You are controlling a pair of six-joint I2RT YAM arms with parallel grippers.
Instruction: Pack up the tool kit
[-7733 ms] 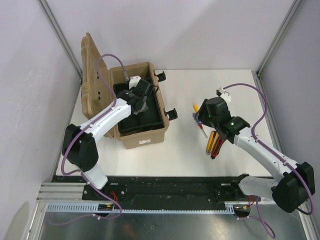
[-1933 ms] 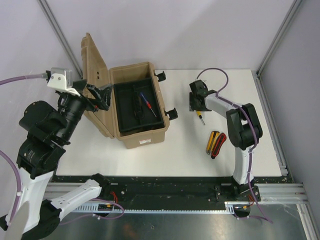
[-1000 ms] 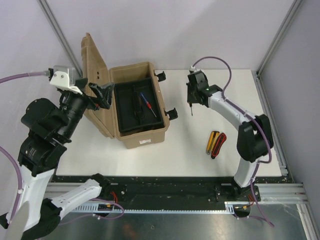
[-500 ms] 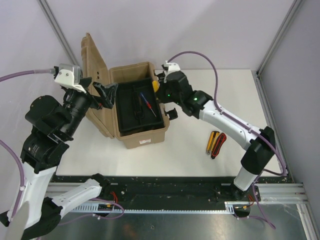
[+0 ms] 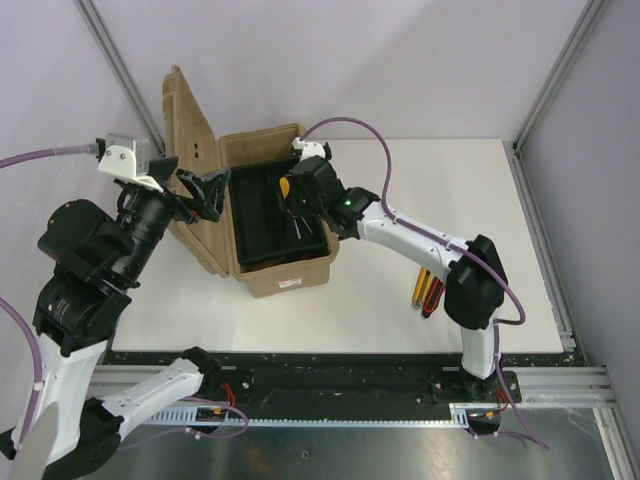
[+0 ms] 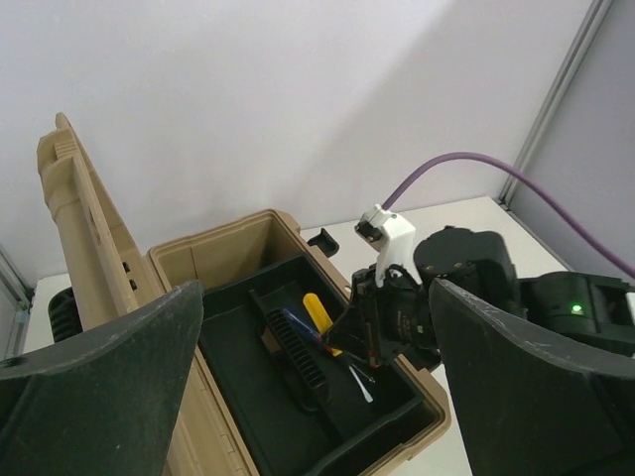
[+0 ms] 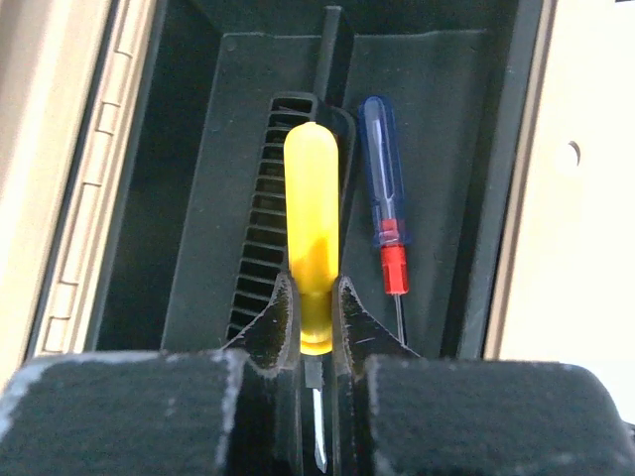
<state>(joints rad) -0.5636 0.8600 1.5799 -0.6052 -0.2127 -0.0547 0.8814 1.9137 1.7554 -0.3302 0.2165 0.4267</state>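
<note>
The yellow-handled screwdriver goes down next toward the tray's bottom beside the blue-and-red one. My right gripper releases it there, since that bare part lies below the gripper.
The tan toolbox (image 5: 285, 275) stands open at the left of the table, with its lid (image 5: 185, 140) upright. My right gripper (image 5: 292, 200) hovers over its black inner tray (image 5: 262, 245), shut on a yellow-handled screwdriver (image 7: 314, 228) whose handle points away from the wrist. A blue-and-red screwdriver (image 7: 383, 223) lies in the tray just right of it. My left gripper (image 5: 205, 190) is raised beside the lid, open and holding nothing. In the left wrist view it looks down on the toolbox (image 6: 228, 238) and the right gripper (image 6: 397, 317).
A yellow knife (image 5: 418, 285) and a red-black handled tool (image 5: 433, 297) lie on the white table right of the box, partly behind the right arm. Black latches (image 5: 345, 227) stick out of the box's right side. A purple cable (image 5: 350, 125) arcs above it.
My right arm has swung left from the middle of the table, carrying the yellow-handled screwdriver to above the tray. The left arm has risen and its gripper has opened.
</note>
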